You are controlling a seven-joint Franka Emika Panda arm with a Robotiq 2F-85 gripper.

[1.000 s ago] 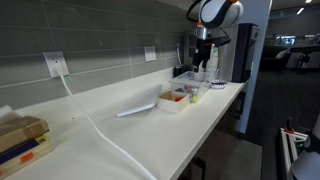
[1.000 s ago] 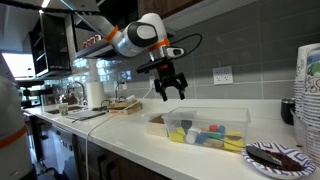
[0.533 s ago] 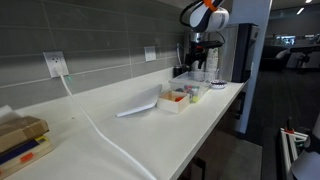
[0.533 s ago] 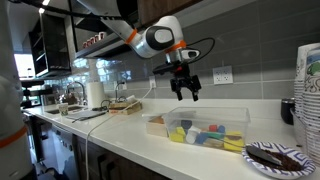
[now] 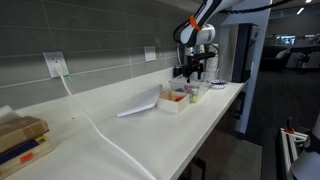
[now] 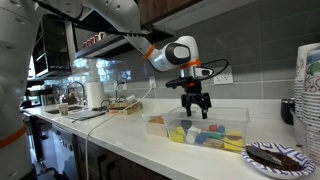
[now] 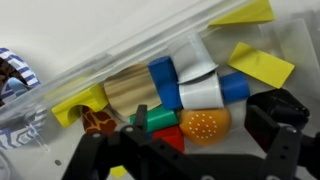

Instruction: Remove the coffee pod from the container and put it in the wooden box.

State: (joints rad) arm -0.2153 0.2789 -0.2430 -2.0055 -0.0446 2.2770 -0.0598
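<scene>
Next, my gripper moves down into the clear container and closes around the white cylinder [image 7: 197,92], as this pod lies below my open fingers, beside the orange piece.
The clear plastic container [image 6: 205,132] stands on the white counter and also shows in an exterior view [image 5: 197,90]. It holds several coloured toy pieces. The pale wooden box [image 5: 172,101] sits right beside it and also shows in the opposite exterior view [image 6: 155,122]. My gripper [image 6: 196,104] hangs open just above the container. In the wrist view its black fingers [image 7: 190,140] straddle an orange rounded piece with white dots [image 7: 204,124], next to a white cylinder [image 7: 197,92], blue cylinders and a green piece. The coffee pod is the white cylinder.
A white cable [image 5: 90,120] runs from a wall outlet [image 5: 56,64] across the counter. A white sheet [image 5: 137,107] lies near the wooden box. A tan striped block [image 5: 22,140] sits at the near end. A plate [image 6: 277,157] and stacked cups [image 6: 308,90] stand beyond the container.
The gripper has moved sideways along the counter and come down over the clear container, still open.
</scene>
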